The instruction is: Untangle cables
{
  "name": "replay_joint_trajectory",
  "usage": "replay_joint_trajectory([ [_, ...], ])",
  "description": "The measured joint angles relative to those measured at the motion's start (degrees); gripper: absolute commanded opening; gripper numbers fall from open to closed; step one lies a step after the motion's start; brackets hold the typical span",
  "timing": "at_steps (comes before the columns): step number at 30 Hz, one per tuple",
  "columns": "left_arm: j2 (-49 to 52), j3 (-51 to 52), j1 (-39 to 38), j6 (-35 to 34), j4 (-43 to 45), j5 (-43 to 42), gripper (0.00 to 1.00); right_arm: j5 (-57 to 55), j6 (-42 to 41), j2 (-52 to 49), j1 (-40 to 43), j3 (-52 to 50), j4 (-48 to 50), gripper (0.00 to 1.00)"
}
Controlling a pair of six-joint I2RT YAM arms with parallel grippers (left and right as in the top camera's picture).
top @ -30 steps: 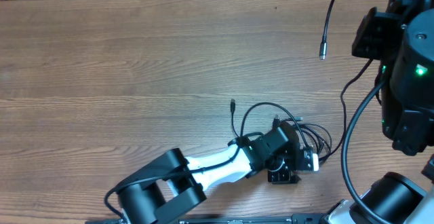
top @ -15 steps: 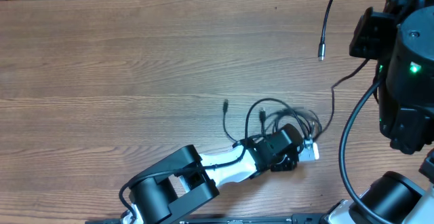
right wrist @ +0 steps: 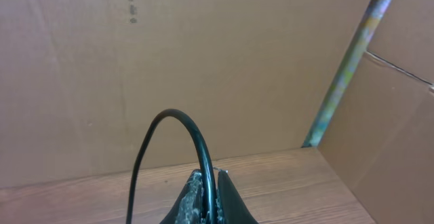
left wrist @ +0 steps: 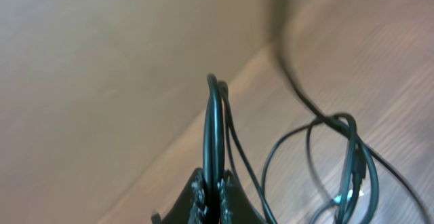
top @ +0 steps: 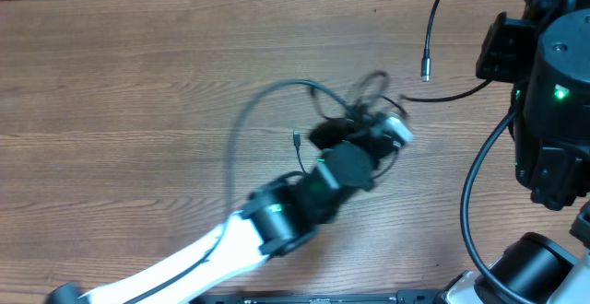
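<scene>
Next, my right gripper moves to the right in the overhead view, away from the tangle, and releases the black cable, since it runs into the loops.
The cables (top: 369, 97) are thin black cords bunched in a tangle above mid-table, blurred by motion. One wide loop (top: 241, 129) swings out to the left. My left gripper (top: 358, 131) sits in the tangle. In the left wrist view the left gripper (left wrist: 212, 178) is shut on black cable strands (left wrist: 214, 122) that arch up from its jaws, with more loops (left wrist: 342, 159) to the right. A cable with a silvery tip (top: 425, 68) hangs down from the top right. My right gripper (right wrist: 211, 178) is raised and shut on a black cable (right wrist: 173, 119).
The right arm's black body (top: 553, 92) and its thick wire (top: 468, 193) fill the right edge. Brown cardboard walls (right wrist: 224, 54) stand behind the table, with a metal pole (right wrist: 352, 47) at the corner.
The left gripper has shut on the cables and risen well above the table, lifting the tangle with it. A long loop has swung out to the left.
</scene>
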State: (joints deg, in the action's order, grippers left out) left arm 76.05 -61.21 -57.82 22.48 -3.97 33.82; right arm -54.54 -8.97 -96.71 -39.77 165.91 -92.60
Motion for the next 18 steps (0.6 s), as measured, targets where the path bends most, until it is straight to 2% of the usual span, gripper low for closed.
replay_joint_trajectory([
  [6, -7.8, 0.0, 5.2, 0.0, -7.8, 4.3, 0.04, -2.0, -0.7, 0.0, 0.0, 0.0, 0.0, 0.04],
  [10, -11.0, 0.0, 8.2, 0.0, -9.3, 7.4, 0.04, -2.4, -2.0, 0.0, 2.4, 0.0, -0.1, 0.04],
  [13, -12.8, 0.0, 10.4, 0.0, -9.4, 10.6, 0.04, -1.5, -4.2, 0.0, 7.4, 0.0, -1.7, 0.04],
  [18, -15.8, 0.0, 15.4, 0.0, -9.4, 16.7, 0.04, 5.6, -6.4, -0.3, 20.2, 0.0, -2.3, 0.04],
])
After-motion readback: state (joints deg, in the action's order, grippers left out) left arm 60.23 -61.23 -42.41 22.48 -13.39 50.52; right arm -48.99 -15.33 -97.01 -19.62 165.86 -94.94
